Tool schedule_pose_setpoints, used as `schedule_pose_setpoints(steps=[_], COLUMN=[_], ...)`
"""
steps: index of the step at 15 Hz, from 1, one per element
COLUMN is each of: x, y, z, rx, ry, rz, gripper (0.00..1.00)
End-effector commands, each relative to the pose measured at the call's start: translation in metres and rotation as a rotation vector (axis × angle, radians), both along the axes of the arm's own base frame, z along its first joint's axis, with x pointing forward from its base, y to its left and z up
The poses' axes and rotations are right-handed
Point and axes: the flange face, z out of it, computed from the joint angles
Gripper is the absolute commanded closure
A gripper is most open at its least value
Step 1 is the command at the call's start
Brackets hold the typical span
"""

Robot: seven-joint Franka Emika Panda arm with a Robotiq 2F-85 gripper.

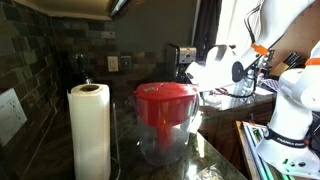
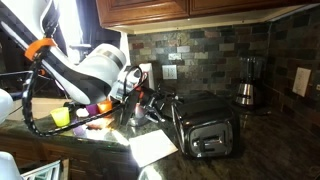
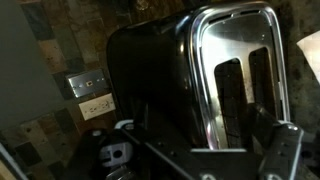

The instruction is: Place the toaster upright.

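Note:
My gripper moves outward onto the toaster's near end [image 2: 183,122] [image 3: 208,132] next. That end lies just outward of it, and the chrome edge already sits between the open fingers.
The black toaster [image 2: 205,125] lies on its side on the dark counter, with its chrome slotted top facing the camera. In the wrist view the toaster [image 3: 160,70] fills the frame, and its chrome top with two slots is at the right. My gripper [image 3: 205,145] is open. Its dark fingers show at the bottom, on either side of the toaster's chrome edge and close to it. In an exterior view the gripper [image 2: 152,108] is at the toaster's left end. In an exterior view the arm [image 1: 225,65] is behind a pitcher, and the toaster is hidden.
A red-lidded clear pitcher [image 1: 165,118] and a paper towel roll [image 1: 90,130] stand in front. A blender [image 2: 247,82] stands against the tiled wall. A white paper [image 2: 152,148] lies on the counter. Small colourful items [image 2: 85,110] sit near the arm. Wall outlets [image 3: 90,90] are behind.

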Motion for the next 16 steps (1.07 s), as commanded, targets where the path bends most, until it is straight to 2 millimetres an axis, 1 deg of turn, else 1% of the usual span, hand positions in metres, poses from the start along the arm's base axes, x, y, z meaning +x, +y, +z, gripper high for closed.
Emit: schedule_pose_setpoints(steps=[1,7,16], x=[0.009,0.02,0.034], y=[0.002,0.006,0.007], z=[-0.006,-0.01,-0.008], rx=[-0.016,-0.025,-0.008], ry=[-0.036,-0.056,-0.065], rz=[0.012,0.018,0.016], gripper=[0.0,0.0,0.0])
